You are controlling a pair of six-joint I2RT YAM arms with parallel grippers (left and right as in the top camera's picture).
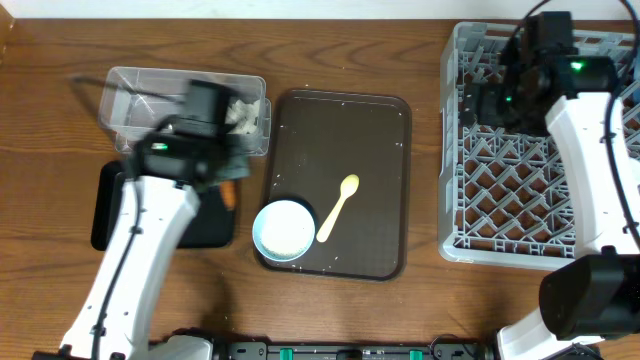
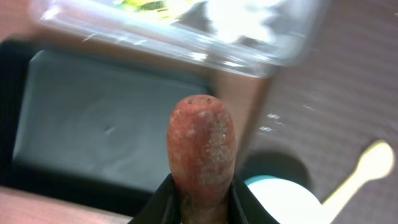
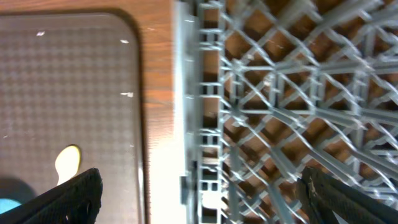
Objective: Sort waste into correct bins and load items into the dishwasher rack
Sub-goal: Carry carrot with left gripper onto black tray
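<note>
My left gripper moves to the left in the overhead view next, down over the tray's middle (image 2: 109, 121), and releases, as the carrot (image 2: 202, 149) hangs near the black tray's edge.
My left gripper (image 2: 202, 208) is shut on the orange-brown carrot-like stick (image 2: 202, 149), held above the black tray (image 2: 99, 124) near its right edge; the stick also shows in the overhead view (image 1: 229, 193). The clear tub (image 1: 185, 100) behind holds white tissue (image 1: 243, 112) and a yellow-green wrapper (image 2: 146, 5). The light blue bowl (image 1: 283, 230) and pale yellow spoon (image 1: 338, 208) lie on the brown serving tray (image 1: 350, 130). My right gripper (image 3: 205, 199) is open and empty over the left edge of the grey dishwasher rack (image 3: 280, 106). The plate and cups are out of view.
A few white rice grains (image 3: 127, 94) dot the serving tray. The black tray (image 1: 105, 205) lies in front of the clear tub at the table's left. The rack (image 1: 540, 170) fills the right side, with my right arm over its far part.
</note>
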